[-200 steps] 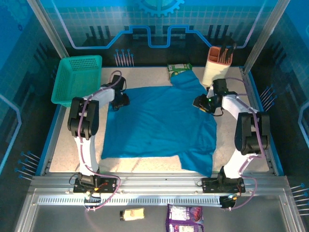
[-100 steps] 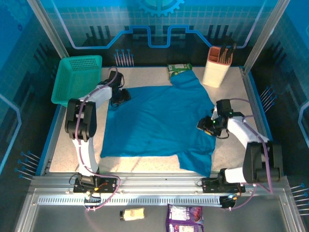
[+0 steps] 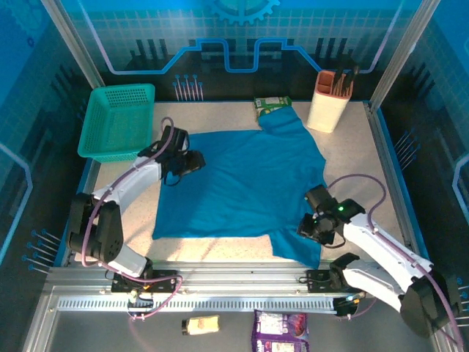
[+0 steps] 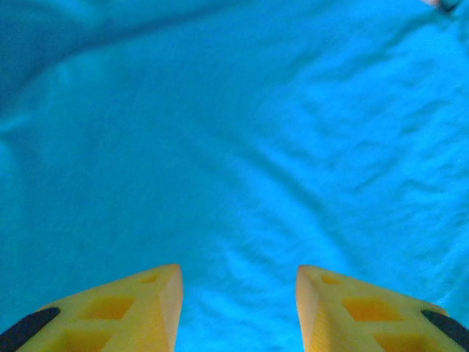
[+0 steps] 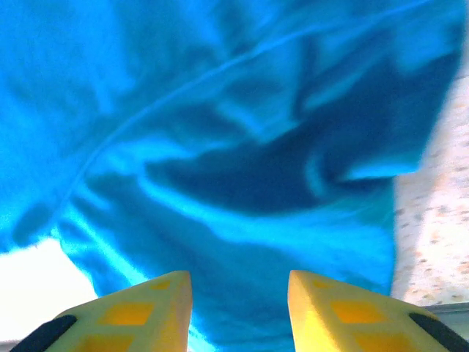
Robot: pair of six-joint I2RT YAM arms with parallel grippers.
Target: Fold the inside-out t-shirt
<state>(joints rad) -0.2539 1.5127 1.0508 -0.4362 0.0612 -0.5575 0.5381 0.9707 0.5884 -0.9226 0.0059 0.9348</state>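
Observation:
My right gripper is to swing back and across next, turning and going down onto the near sleeve's hem corner (image 3: 275,253), because that corner lies below, toward my left gripper's side.
The inside-out t-shirt (image 3: 242,183) lies spread flat on the table, plain blue, with one sleeve at the far right and one at the near right. My left gripper (image 3: 196,161) hovers at the shirt's far-left edge. In the left wrist view its yellow fingers (image 4: 139,308) stand apart over wrinkled blue cloth (image 4: 242,147), and the left gripper (image 4: 238,275) is open with nothing between them. My right gripper (image 3: 304,226) is at the near-right sleeve. In the right wrist view it (image 5: 239,279) is open above folded cloth (image 5: 242,183), holding nothing.
A teal mesh basket (image 3: 117,121) stands at the far left. A tan holder with utensils (image 3: 331,99) is at the far right, and a green packet (image 3: 271,104) lies behind the shirt. Two snack packets (image 3: 280,331) (image 3: 201,325) lie in front of the rail.
My right arm has swung from the shirt's far-right edge down to its near-right sleeve. My left gripper has shifted a little right onto the shirt's edge, rising higher.

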